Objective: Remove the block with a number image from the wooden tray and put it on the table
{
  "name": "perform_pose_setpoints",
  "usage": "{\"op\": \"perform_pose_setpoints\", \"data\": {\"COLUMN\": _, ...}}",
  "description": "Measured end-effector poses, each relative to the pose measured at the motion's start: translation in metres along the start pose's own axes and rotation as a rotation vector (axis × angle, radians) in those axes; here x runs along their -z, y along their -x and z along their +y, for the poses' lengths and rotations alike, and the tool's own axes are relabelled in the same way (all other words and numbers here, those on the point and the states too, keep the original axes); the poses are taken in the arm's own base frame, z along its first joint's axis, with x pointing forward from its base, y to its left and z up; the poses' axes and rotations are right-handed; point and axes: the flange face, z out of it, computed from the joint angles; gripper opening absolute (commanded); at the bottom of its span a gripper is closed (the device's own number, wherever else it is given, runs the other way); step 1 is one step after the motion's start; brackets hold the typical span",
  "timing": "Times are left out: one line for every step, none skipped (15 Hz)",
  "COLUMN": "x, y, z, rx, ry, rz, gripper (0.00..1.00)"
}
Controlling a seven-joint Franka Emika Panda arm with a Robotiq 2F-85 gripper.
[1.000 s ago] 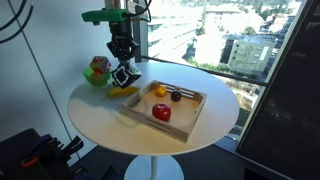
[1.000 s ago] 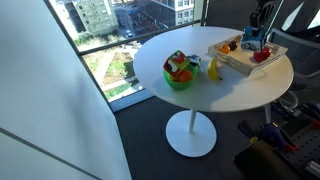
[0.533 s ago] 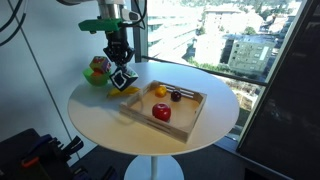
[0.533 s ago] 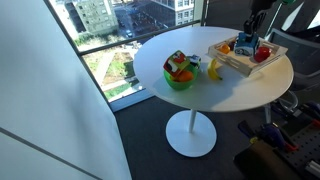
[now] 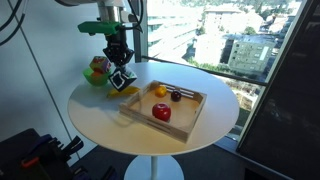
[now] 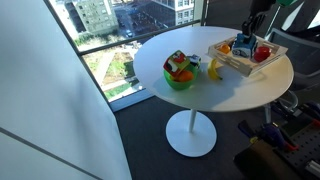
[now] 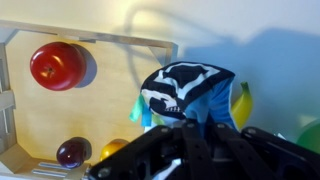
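Observation:
My gripper goes down and toward the right in the wrist view next, past the tray's rim to the bare tabletop, since its block (image 6: pixel 246 44) overhangs the tray.
My gripper (image 5: pixel 119 66) is shut on the block with a number image (image 5: pixel 122 79), a small cube with a black face, white markings and blue sides. It hangs in the air over the left end of the wooden tray (image 5: pixel 185 125). In the wrist view the block (image 7: pixel 186 92) fills the middle, held by the black fingers (image 7: pixel 185 135), with the tray (image 7: pixel 110 90) below on the left. In an exterior view the block (image 6: pixel 246 44) hangs over the tray (image 6: pixel 238 64) on the round white table (image 6: pixel 200 90).
A red apple (image 5: pixel 161 113), a dark plum (image 5: pixel 175 96) and an orange fruit (image 5: pixel 158 90) lie in the tray. A banana (image 5: pixel 122 92) lies beside the tray's left end. A green bowl with a green and red block (image 5: pixel 97 71) stands at the table's left.
The gripper has moved down a little with the block and shifted slightly left over the tray's end. Nothing else moved.

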Motion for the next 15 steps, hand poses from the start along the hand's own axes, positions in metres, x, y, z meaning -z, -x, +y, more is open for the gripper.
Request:
{"op": "perform_pose_setpoints", "data": {"x": -0.0002, "y": 0.0001, "z": -0.0001, "rx": -0.006, "ry": -0.001, "rz": 0.000, "gripper": 0.04}}
{"op": "perform_pose_setpoints", "data": {"x": -0.0003, "y": 0.0002, "z": -0.0001, "rx": -0.012, "ry": -0.001, "rz": 0.000, "gripper": 0.04}}
{"op": "perform_pose_setpoints", "data": {"x": -0.0001, "y": 0.0003, "z": 0.0001, "rx": -0.019, "ry": -0.001, "rz": 0.000, "gripper": 0.09}}
{"op": "perform_pose_setpoints", "data": {"x": -0.0004, "y": 0.0003, "z": 0.0001, "rx": -0.019, "ry": -0.001, "rz": -0.001, "gripper": 0.09}}
{"op": "perform_pose_setpoints", "data": {"x": -0.0012, "y": 0.0002, "z": 0.0001, "rx": -0.019, "ry": -0.002, "rz": -0.002, "gripper": 0.09}}
{"op": "perform_pose_setpoints", "data": {"x": -0.0019, "y": 0.0001, "z": 0.0000, "rx": -0.019, "ry": -0.002, "rz": -0.004, "gripper": 0.09}}
{"op": "perform_pose_setpoints", "data": {"x": -0.0025, "y": 0.0000, "z": 0.0000, "rx": -0.019, "ry": -0.002, "rz": -0.005, "gripper": 0.09}}
{"op": "perform_pose_setpoints", "data": {"x": -0.0028, "y": 0.0000, "z": 0.0000, "rx": -0.019, "ry": -0.002, "rz": -0.005, "gripper": 0.09}}
{"op": "perform_pose_setpoints", "data": {"x": -0.0028, "y": 0.0000, "z": 0.0000, "rx": -0.019, "ry": -0.002, "rz": -0.006, "gripper": 0.09}}
{"op": "perform_pose_setpoints", "data": {"x": -0.0028, "y": 0.0000, "z": 0.0000, "rx": -0.019, "ry": -0.002, "rz": -0.006, "gripper": 0.09}}
{"op": "perform_pose_setpoints", "data": {"x": -0.0028, "y": 0.0000, "z": 0.0000, "rx": -0.019, "ry": -0.002, "rz": -0.006, "gripper": 0.09}}
{"op": "perform_pose_setpoints", "data": {"x": -0.0028, "y": 0.0000, "z": 0.0000, "rx": -0.019, "ry": -0.002, "rz": -0.006, "gripper": 0.09}}
{"op": "perform_pose_setpoints", "data": {"x": -0.0028, "y": 0.0000, "z": 0.0000, "rx": -0.019, "ry": -0.002, "rz": -0.006, "gripper": 0.09}}
{"op": "perform_pose_setpoints", "data": {"x": -0.0028, "y": 0.0000, "z": 0.0000, "rx": -0.019, "ry": -0.002, "rz": -0.006, "gripper": 0.09}}
{"op": "perform_pose_setpoints", "data": {"x": -0.0028, "y": 0.0000, "z": 0.0000, "rx": -0.019, "ry": -0.002, "rz": -0.006, "gripper": 0.04}}
